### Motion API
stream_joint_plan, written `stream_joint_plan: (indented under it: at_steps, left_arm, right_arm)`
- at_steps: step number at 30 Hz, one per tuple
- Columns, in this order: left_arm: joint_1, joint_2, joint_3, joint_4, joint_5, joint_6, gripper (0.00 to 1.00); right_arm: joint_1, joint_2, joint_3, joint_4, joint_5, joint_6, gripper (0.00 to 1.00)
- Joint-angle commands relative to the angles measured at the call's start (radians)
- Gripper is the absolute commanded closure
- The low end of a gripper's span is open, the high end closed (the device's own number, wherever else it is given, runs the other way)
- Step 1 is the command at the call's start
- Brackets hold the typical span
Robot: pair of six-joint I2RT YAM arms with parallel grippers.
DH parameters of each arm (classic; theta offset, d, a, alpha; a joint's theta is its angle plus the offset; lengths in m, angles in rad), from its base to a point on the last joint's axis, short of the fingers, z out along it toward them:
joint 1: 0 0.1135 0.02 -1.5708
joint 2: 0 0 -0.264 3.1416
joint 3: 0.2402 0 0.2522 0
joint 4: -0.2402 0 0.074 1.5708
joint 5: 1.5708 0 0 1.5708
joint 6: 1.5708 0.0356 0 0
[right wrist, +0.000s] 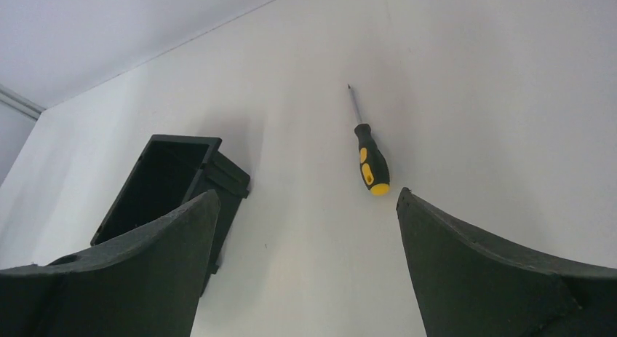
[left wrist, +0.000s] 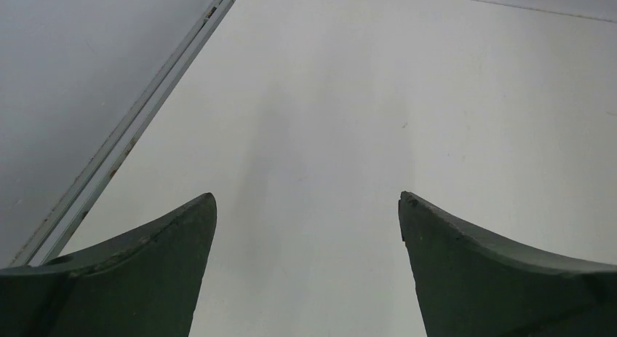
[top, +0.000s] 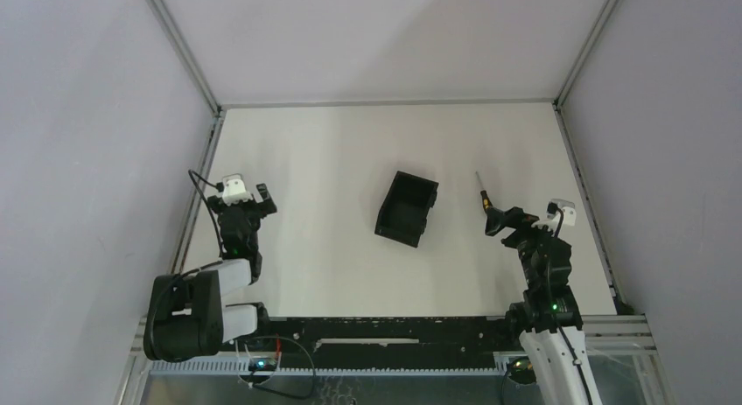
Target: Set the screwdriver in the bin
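Note:
The right gripper moves outward and down next, tipping toward the tabletop, onto the screwdriver's black handle (top: 486, 199) (right wrist: 372, 158), because the handle lies flat beyond the open fingers.
The screwdriver (top: 482, 192), with a thin silver shaft and a black handle with yellow accents, lies on the white table right of the bin; it also shows in the right wrist view (right wrist: 369, 159), tip pointing away. The black open-top bin (top: 407, 208) stands at the table's middle and shows at the left of the right wrist view (right wrist: 171, 184). My right gripper (top: 506, 221) is open and empty, just short of the handle's end (right wrist: 305, 199). My left gripper (top: 258, 198) is open and empty at the far left, over bare table (left wrist: 305, 199).
A metal frame rail (left wrist: 138, 119) runs along the table's left edge close to the left gripper. Grey walls enclose the table on three sides. A black cable rail (top: 385, 331) runs along the near edge between the arm bases.

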Motion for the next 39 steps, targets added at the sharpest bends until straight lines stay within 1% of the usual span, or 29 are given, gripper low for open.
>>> stream_joint_plan:
  at_steps: [1, 6, 8, 10, 12, 14, 16, 18, 21, 22, 26, 30, 34, 37, 39]
  left_arm:
    - [-0.008, 0.0, 0.043, 0.035, -0.003, 0.016, 0.0]
    - [-0.008, -0.001, 0.043, 0.035, -0.004, 0.016, 0.0]
    - [-0.008, 0.0, 0.042, 0.035, -0.005, 0.015, 0.0]
    - [-0.008, 0.0, 0.042, 0.035, -0.004, 0.015, 0.0]
    - [-0.008, -0.001, 0.043, 0.035, -0.004, 0.015, 0.0]
    - [-0.008, 0.0, 0.042, 0.035, -0.003, 0.016, 0.0]
    - [-0.008, 0.0, 0.042, 0.035, -0.003, 0.015, 0.0]
    - [-0.008, -0.001, 0.042, 0.035, -0.004, 0.015, 0.0]
    - [-0.008, -0.001, 0.042, 0.035, -0.005, 0.015, 0.0]
    - [-0.008, 0.0, 0.042, 0.035, -0.004, 0.015, 0.0]
    - [-0.008, 0.0, 0.042, 0.035, -0.004, 0.015, 0.0]
    - [-0.008, -0.001, 0.042, 0.035, -0.003, 0.016, 0.0]
    - [-0.008, -0.001, 0.042, 0.035, -0.004, 0.015, 0.0]
    - [-0.008, 0.0, 0.043, 0.035, -0.003, 0.016, 0.0]
    - [-0.008, 0.0, 0.043, 0.035, -0.004, 0.016, 0.0]
  right_arm:
    - [0.004, 0.027, 0.031, 0.034, 0.028, 0.025, 0.0]
    - [0.005, 0.094, 0.143, 0.088, -0.041, -0.057, 0.0]
    - [0.005, 0.156, 0.217, 0.087, -0.041, -0.087, 0.01]
    - [0.006, 0.25, 0.318, 0.046, -0.041, -0.124, 0.01]
    - [0.007, 0.379, 0.449, -0.038, -0.037, -0.15, 0.02]
    - [0.008, 0.53, 0.608, -0.157, -0.01, -0.169, 0.03]
    - [0.01, 0.723, 0.792, -0.293, 0.021, -0.188, 0.03]
    - [0.009, 0.891, 0.933, -0.428, 0.055, -0.198, 0.02]
    - [-0.002, 1.123, 1.089, -0.613, 0.081, -0.196, 0.02]
    - [-0.008, 1.19, 1.123, -0.651, 0.076, -0.195, 0.02]
    - [-0.033, 1.421, 1.184, -0.686, 0.01, -0.214, 0.03]
    - [-0.032, 1.615, 1.207, -0.666, -0.015, -0.247, 0.06]
    - [-0.029, 1.733, 1.205, -0.636, -0.019, -0.267, 0.12]
    - [-0.028, 1.787, 1.201, -0.605, -0.017, -0.285, 0.2]
    - [-0.023, 1.809, 1.201, -0.592, -0.007, -0.295, 0.31]
